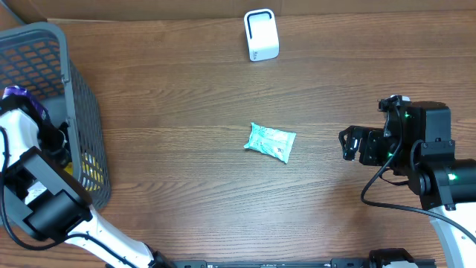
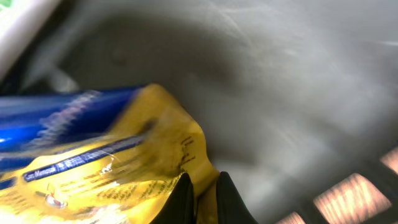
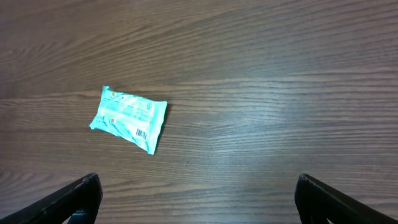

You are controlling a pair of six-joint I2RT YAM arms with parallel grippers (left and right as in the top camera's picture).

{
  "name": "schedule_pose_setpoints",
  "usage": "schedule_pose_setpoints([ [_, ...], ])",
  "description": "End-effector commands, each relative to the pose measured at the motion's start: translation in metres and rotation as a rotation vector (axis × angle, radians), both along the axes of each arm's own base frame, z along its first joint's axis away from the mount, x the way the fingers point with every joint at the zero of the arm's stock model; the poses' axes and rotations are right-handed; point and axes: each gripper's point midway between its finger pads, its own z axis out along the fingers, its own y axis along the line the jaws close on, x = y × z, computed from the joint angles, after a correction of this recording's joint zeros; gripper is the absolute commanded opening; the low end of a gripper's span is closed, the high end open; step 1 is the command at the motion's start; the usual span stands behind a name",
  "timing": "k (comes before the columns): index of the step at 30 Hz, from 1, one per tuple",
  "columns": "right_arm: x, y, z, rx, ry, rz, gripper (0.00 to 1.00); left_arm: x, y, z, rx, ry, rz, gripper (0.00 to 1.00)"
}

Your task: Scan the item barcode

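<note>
The robot's left gripper has to go up in the basket next and move away from the robot's base toward the purple packet (image 1: 27, 99), then open.
My left gripper (image 2: 202, 180) is down inside the grey basket (image 1: 82, 97) and is shut on the edge of a yellow and blue packet (image 2: 124, 162), the yellow film pinched between its fingers. From overhead, only the left arm shows at the basket; its fingers are hidden. The white barcode scanner (image 1: 261, 35) stands upright at the far middle of the table. My right gripper (image 1: 349, 144) hovers at the right, open, with nothing between its fingers (image 3: 74, 199). A teal packet (image 1: 271, 141) lies flat mid-table, left of the right gripper, its barcode face up (image 3: 129, 118).
The basket fills the left edge of the table, its mesh wall (image 2: 354, 193) close to the left gripper. Something white and green (image 2: 18, 25) lies in the basket beside the held packet. Bare wooden tabletop (image 1: 186, 89) runs between basket, scanner and right arm.
</note>
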Motion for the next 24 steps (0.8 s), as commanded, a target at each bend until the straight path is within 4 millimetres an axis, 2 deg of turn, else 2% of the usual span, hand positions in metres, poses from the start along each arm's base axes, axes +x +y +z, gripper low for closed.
schedule_pose_setpoints([
  [1, 0.004, 0.003, 0.008, 0.008, -0.026, 0.013, 1.0, 0.034, 0.016, 0.058, 0.07, -0.129, -0.069, 0.04],
  [9, 0.004, 0.003, 0.009, 0.009, -0.029, 0.011, 1.0, 0.055, 0.034, 0.177, 0.224, -0.293, -0.114, 0.04],
  [14, 0.004, 0.003, 0.009, 0.009, -0.029, 0.011, 1.0, 0.054, 0.033, 0.227, 0.297, -0.37, -0.12, 0.04],
  [17, 0.004, 0.003, 0.009, 0.009, -0.029, 0.011, 1.0, 0.051, 0.032, 0.238, 0.318, -0.379, -0.139, 0.04],
  [24, 0.004, 0.003, 0.009, 0.009, -0.028, 0.011, 1.0, 0.047, 0.03, 0.231, 0.299, -0.35, -0.138, 0.04],
])
